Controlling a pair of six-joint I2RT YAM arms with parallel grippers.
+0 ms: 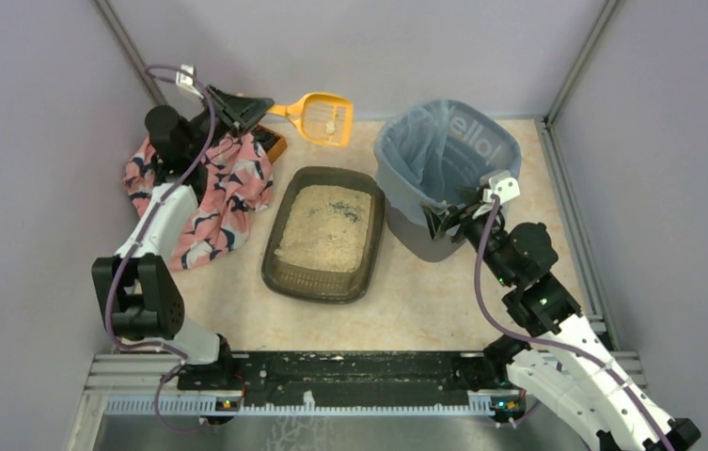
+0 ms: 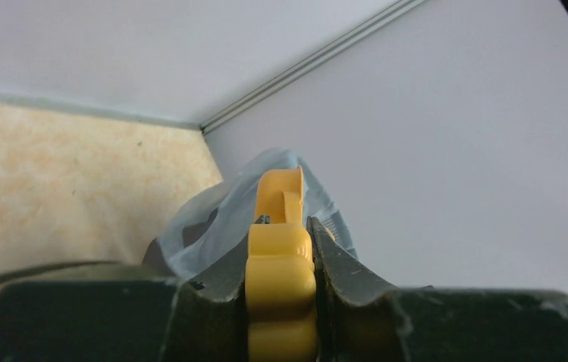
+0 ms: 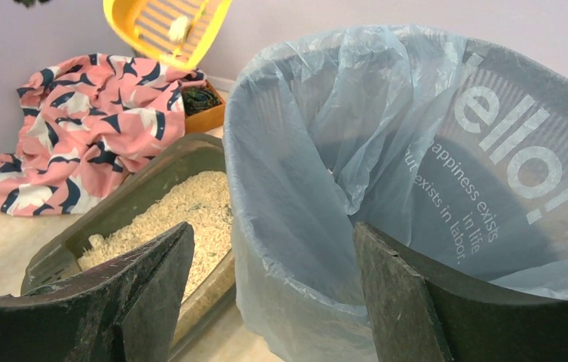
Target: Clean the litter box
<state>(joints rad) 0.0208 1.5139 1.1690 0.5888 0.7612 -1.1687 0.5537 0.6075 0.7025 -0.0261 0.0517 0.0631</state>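
Note:
My left gripper rises toward the bin (image 1: 447,155) next, then lowers back to release the scoop onto the litter (image 1: 325,228), since that lies below it and nearer my base.
The litter box (image 1: 279,268), a low dark grey-brown tray of pale beige litter, sits mid-table; it also shows in the right wrist view (image 3: 141,188). My left gripper (image 1: 254,111) is shut on the handle of the yellow-orange slotted scoop (image 1: 323,117), held in the air at the back behind the tray; a pale clump lies in its head (image 3: 179,29). The handle shows between the fingers in the left wrist view (image 2: 280,264). My right gripper (image 1: 441,221) is open, its jaws either side of the near left rim of the grey bin (image 1: 447,155) with the blue bag (image 3: 386,151).
A pink patterned cloth (image 1: 209,193) lies at the left beside the tray, under the left arm. A small orange box (image 3: 201,105) sits behind it. Lilac walls enclose the table on three sides.

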